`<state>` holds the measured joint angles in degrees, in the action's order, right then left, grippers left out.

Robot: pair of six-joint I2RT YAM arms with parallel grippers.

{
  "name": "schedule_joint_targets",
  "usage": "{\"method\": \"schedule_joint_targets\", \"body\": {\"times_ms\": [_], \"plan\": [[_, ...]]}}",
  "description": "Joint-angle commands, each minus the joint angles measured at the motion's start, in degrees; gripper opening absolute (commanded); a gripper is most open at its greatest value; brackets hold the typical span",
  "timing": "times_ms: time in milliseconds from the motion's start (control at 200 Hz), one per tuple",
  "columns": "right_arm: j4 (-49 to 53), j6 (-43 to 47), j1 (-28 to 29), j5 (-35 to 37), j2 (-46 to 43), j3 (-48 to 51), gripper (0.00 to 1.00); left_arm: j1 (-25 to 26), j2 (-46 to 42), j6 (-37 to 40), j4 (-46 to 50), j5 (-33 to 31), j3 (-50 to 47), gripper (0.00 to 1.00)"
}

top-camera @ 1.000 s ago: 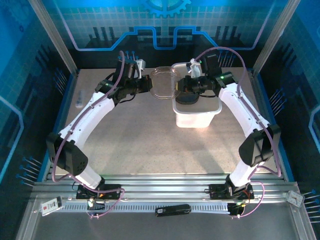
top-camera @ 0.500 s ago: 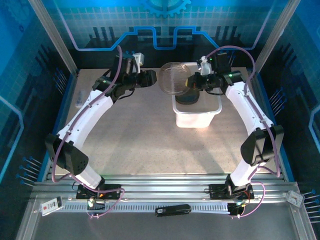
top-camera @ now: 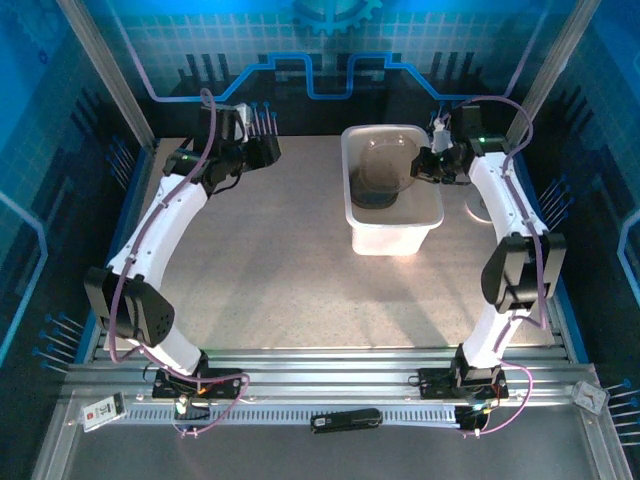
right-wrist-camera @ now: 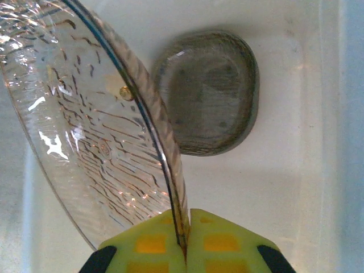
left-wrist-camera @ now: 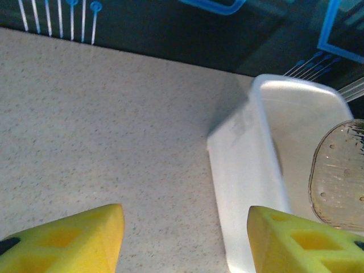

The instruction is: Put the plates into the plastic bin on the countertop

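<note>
The stack of smoky plates is below, so the right gripper next needs to go down into the bin (top-camera: 432,212) toward that stack, then let go of the clear plate's rim.
The plastic bin (top-camera: 432,212) stands on the countertop (top-camera: 280,260) at the back, right of centre. My right gripper (top-camera: 419,166) is shut on the rim of a clear ribbed plate (top-camera: 385,158), which hangs tilted over the bin's inside. In the right wrist view the yellow fingers (right-wrist-camera: 148,244) pinch that plate (right-wrist-camera: 96,131) edge-on, above a smoky plate (right-wrist-camera: 207,94) lying on the bin's floor (right-wrist-camera: 273,187). My left gripper (top-camera: 267,150) stands open and holds nothing, well left of the bin. Its wrist view has the bin's wall (left-wrist-camera: 250,165) and the held plate (left-wrist-camera: 341,176) at the right.
A pale round disc (top-camera: 479,206) lies on the countertop to the right of the bin, partly behind my right arm. Blue walls and metal rails frame the surface. Bare countertop stretches in front of the bin and between the arms.
My left gripper opened, let go of the clear plate and drew back to the left. My right gripper, shut on the plate, carried it rightward to above the bin.
</note>
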<state>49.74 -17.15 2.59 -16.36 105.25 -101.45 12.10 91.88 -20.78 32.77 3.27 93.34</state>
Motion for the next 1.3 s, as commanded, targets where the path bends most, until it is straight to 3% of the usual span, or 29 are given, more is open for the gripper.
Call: {"method": "schedule_joint_targets", "body": {"times_ms": [0,445,1296], "plan": [[3.0,2.6,-0.2,1.8,2.7,-3.5,0.01,-1.0,-1.1,1.0,1.5,1.0,-2.4,0.6],[4.8,3.9,2.1,5.0,10.6,-9.8,0.02,-2.0,-3.5,-1.5,-1.4,1.5,-10.8,0.6],[12.7,3.3,5.3,10.3,27.6,-27.9,0.08,-2.1,0.5,-0.2,0.0,2.9,-8.6,0.6]]}}
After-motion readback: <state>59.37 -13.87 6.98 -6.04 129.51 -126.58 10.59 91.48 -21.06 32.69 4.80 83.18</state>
